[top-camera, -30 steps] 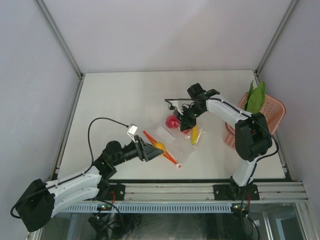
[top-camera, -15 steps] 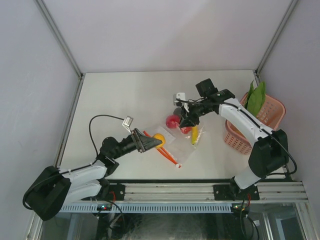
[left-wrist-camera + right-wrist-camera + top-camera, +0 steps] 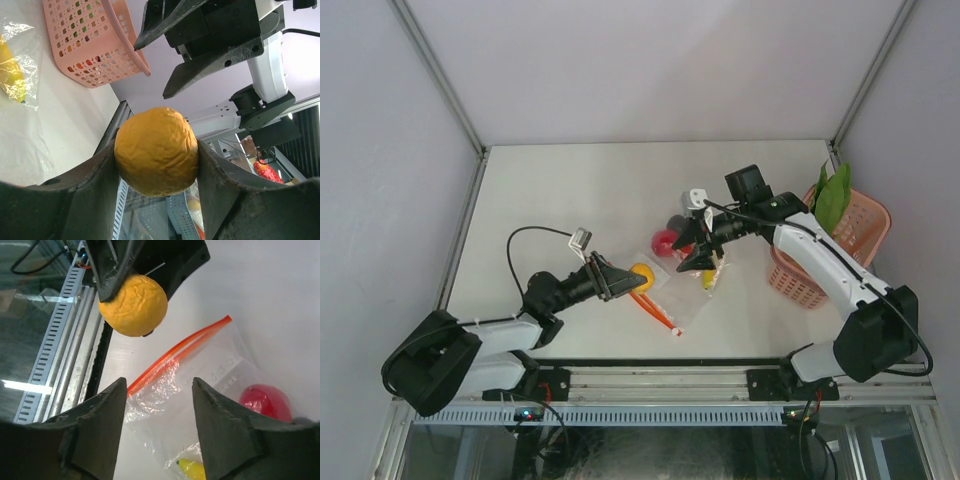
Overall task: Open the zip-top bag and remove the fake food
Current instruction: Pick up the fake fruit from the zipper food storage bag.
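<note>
The bare side of the orange round fruit (image 3: 645,276) (image 3: 136,309) sticks out past my left gripper's fingers, so my right gripper will next move across above the bag onto it.
The clear zip-top bag (image 3: 670,295) lies flat mid-table, its red-orange zipper strip (image 3: 175,354) toward the left arm. My left gripper (image 3: 628,280) is shut on an orange round fruit (image 3: 156,150), held just above the bag's mouth. The same orange fruit (image 3: 133,305) shows at the top of the right wrist view. My right gripper (image 3: 159,432) hovers open over the bag with nothing between its fingers. A yellow banana (image 3: 710,272) lies inside the bag's far end. A red round fruit (image 3: 265,401) rests inside the bag.
A pink lattice basket (image 3: 860,215) stands at the right edge with a green leafy vegetable (image 3: 832,195) sticking out of it. The table's front rail (image 3: 720,380) runs close in front of the bag. White walls enclose the other sides.
My right gripper has opened and drawn back to the right, above the bag. The left arm has stretched forward, carrying the orange fruit slightly up and right.
</note>
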